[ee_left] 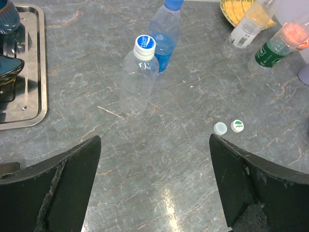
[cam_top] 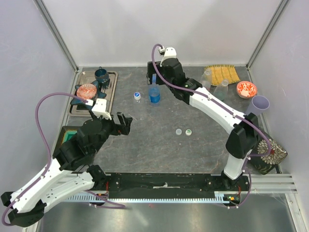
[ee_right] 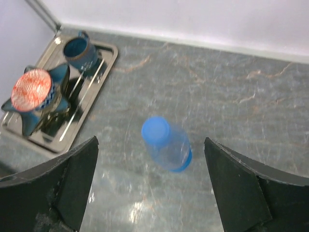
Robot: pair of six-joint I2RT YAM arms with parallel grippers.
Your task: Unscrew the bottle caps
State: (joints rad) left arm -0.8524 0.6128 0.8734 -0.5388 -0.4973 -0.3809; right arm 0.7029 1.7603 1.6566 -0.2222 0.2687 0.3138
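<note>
I need to lower my right gripper with its fingers open until they are on either side of the blue cap, then close it, because that cap is still on its bottle.
A blue-labelled bottle (cam_top: 154,94) with a blue cap (ee_right: 155,130) stands at the back middle of the table. My right gripper (cam_top: 153,76) hangs open above it, with the bottle (ee_right: 168,145) between and below the fingers, untouched. A plain clear bottle (cam_top: 137,96) with a blue-and-white cap (ee_left: 144,43) stands just to its left. My left gripper (cam_top: 124,123) is open and empty, high over the table, short of the clear bottle (ee_left: 139,77). A green-labelled bottle (ee_left: 269,50) and a white-labelled one (ee_left: 245,30) stand at the back right. Two loose caps (cam_top: 183,131) lie mid-table.
A metal tray (cam_top: 112,94) at the back left holds a blue mug (cam_top: 101,74) and a star-shaped dish (cam_top: 87,91). A yellow mat (cam_top: 223,73), an orange bowl (cam_top: 246,89) and a lilac cup (cam_top: 260,104) sit at the back right. A mosaic block (cam_top: 270,154) stands at the right edge.
</note>
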